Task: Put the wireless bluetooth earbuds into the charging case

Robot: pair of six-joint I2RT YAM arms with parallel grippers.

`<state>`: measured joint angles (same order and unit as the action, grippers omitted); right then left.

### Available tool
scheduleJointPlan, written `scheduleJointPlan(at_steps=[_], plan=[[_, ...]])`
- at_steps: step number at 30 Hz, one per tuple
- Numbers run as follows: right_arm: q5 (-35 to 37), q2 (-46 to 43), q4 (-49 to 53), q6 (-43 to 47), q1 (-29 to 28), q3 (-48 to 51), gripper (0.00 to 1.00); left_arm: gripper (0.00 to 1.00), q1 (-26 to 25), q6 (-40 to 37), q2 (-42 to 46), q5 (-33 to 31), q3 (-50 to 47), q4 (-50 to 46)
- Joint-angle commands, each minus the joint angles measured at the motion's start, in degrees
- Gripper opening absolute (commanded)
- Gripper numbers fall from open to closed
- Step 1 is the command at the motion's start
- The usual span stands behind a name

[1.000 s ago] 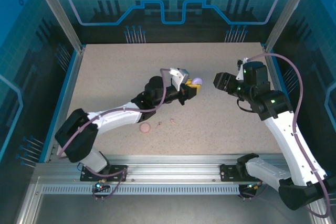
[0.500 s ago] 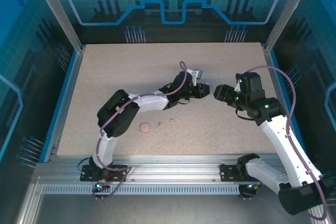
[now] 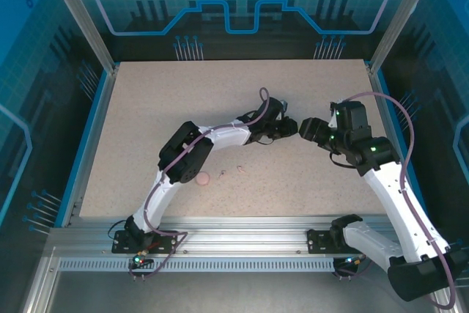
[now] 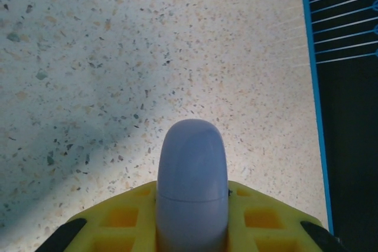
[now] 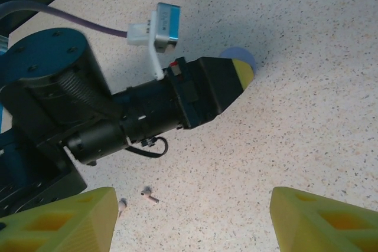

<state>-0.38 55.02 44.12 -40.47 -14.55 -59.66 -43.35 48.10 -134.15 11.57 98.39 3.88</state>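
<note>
My left gripper is holding the closed lavender case (image 4: pixel 192 151) and needs to move down to release it on the tabletop near my open right gripper, because that patch of speckled surface is clear.
My left gripper (image 4: pixel 192 192) is shut on a closed lavender case (image 4: pixel 192 151), held edge-on between its yellow fingers just above the table. In the top view the left gripper (image 3: pixel 290 128) reaches far right and nearly meets my right gripper (image 3: pixel 307 130). The right gripper (image 5: pixel 192 200) is open and empty, facing the left gripper (image 5: pixel 237 70) and the lavender case (image 5: pixel 238 56) that peeks out behind its tip. Two pale pink earbuds (image 3: pixel 241 169) (image 3: pixel 222 174) lie loose on the table, the same earbuds (image 5: pixel 149 195) (image 5: pixel 122 205) near my right gripper's left finger.
A round pink case (image 3: pixel 203 178) lies on the table left of the pink earbuds, under the left forearm. The speckled table (image 3: pixel 146 122) ends in a blue rim (image 4: pixel 316 116) close on the right in the left wrist view.
The left arm has stretched farther right, its wrist rolling over, and carried the lavender case up to the right gripper. The right gripper has shifted slightly.
</note>
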Motion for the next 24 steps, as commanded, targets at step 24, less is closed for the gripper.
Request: scheduleJointPlan(at_steps=[24], plan=[[-0.19,0.97,2.36,3.28,2.21,-4.14,0.7,0.41,1.98,-3.13,-5.35,-0.32,14.12,-23.28]])
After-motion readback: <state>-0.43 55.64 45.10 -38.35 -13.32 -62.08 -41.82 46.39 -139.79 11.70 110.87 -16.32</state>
